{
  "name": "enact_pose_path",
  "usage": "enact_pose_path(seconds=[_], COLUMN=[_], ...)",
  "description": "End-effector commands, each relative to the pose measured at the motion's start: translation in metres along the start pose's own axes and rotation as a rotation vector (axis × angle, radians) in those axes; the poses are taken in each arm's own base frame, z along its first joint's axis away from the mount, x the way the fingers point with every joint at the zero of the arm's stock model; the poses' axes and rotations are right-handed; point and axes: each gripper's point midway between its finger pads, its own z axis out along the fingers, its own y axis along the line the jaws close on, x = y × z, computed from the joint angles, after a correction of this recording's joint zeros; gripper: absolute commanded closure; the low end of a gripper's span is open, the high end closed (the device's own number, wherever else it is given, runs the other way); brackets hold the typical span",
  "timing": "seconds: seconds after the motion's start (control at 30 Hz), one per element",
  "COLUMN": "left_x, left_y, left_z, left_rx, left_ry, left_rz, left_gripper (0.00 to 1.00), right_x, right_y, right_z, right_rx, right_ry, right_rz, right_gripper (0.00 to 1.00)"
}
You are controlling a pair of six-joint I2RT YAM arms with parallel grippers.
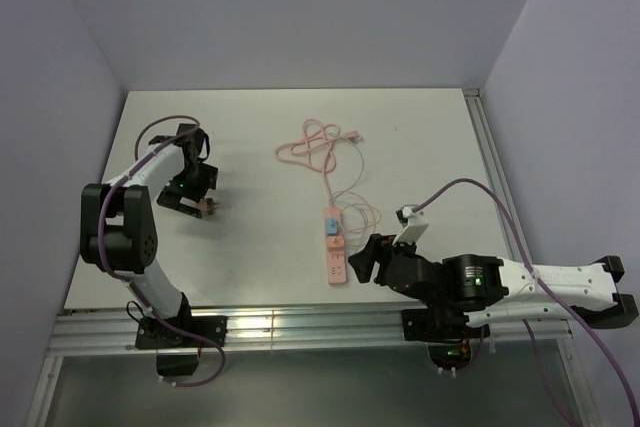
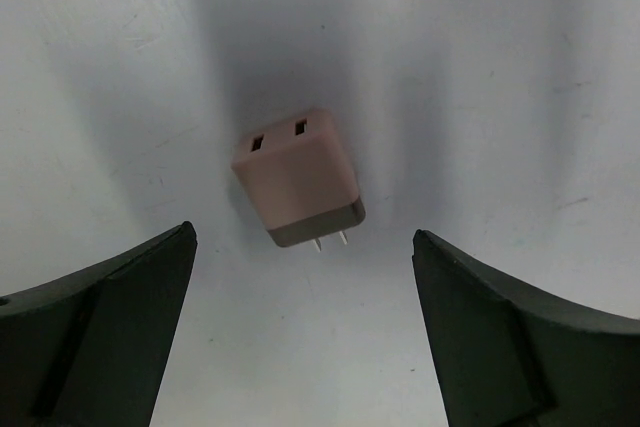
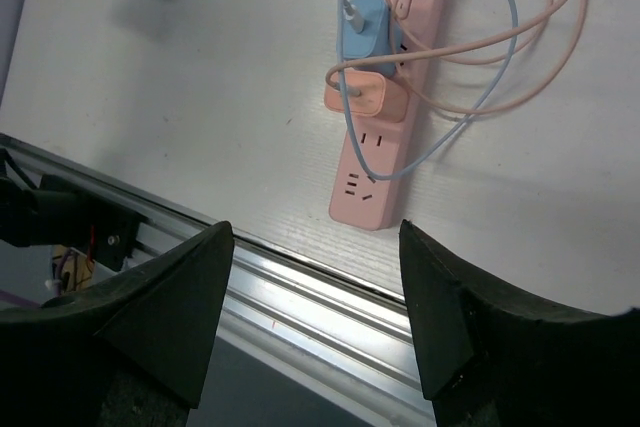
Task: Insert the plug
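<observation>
The plug lies loose below. The plug's brown base comes between the lowered fingers of my left gripper next, and they close on it from either side.
The plug (image 2: 298, 179) is a small pink block with a brown base and two metal prongs. It lies loose on the white table, prongs pointing toward the bottom of the left wrist view. My left gripper (image 2: 304, 232) hangs open above it, one dark finger on each side, touching nothing. In the top view the plug (image 1: 208, 208) lies at the left, just beyond the left gripper (image 1: 190, 195). The pink power strip (image 1: 333, 247) lies mid-table. My right gripper (image 1: 362, 259) hovers open and empty by its near end. In the right wrist view the power strip (image 3: 385, 107) shows free sockets at its near end, ahead of the right gripper (image 3: 315, 227).
A blue adapter (image 3: 362, 29) and a pink adapter (image 3: 362, 97) sit plugged into the strip. Their pink and blue cables (image 1: 320, 147) loop toward the back of the table. An aluminium rail (image 3: 300, 287) runs along the table's near edge. Walls close in the left, back and right sides.
</observation>
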Motion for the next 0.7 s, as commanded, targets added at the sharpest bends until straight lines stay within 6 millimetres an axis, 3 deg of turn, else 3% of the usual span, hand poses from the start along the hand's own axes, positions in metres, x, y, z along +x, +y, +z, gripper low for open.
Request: enact_pose_path(seconds=[0.0, 0.2, 0.37, 0.4, 0.53, 0.67], left_x=[0.004, 0.004, 0.003, 0.004, 0.0, -0.002], left_y=[0.002, 0.009, 0.011, 0.012, 0.009, 0.004], left_z=[0.008, 0.025, 0.03, 0.03, 0.026, 0.007], left_rx=[-0.012, -0.056, -0.028, -0.027, 0.026, 0.111], left_ry=[0.026, 0.026, 0.029, 0.027, 0.012, -0.03], left_rz=[-0.073, -0.093, -0.098, -0.093, -0.059, 0.04], left_gripper=[0.05, 0.1, 0.27, 0.33, 0.93, 1.0], right_x=[-0.004, 0.0, 0.0, 0.0, 0.001, -0.004], right_y=[-0.011, -0.008, -0.006, -0.005, -0.001, 0.005], right_z=[0.001, 0.001, 0.002, 0.002, 0.004, 0.001], right_rx=[0.029, 0.014, 0.016, 0.012, 0.013, 0.022], right_ry=[-0.036, -0.022, -0.016, -0.014, -0.01, 0.001], right_rz=[0.028, 0.041, 0.037, 0.036, 0.013, 0.001], right_gripper=[0.26, 0.27, 0.28, 0.28, 0.28, 0.28])
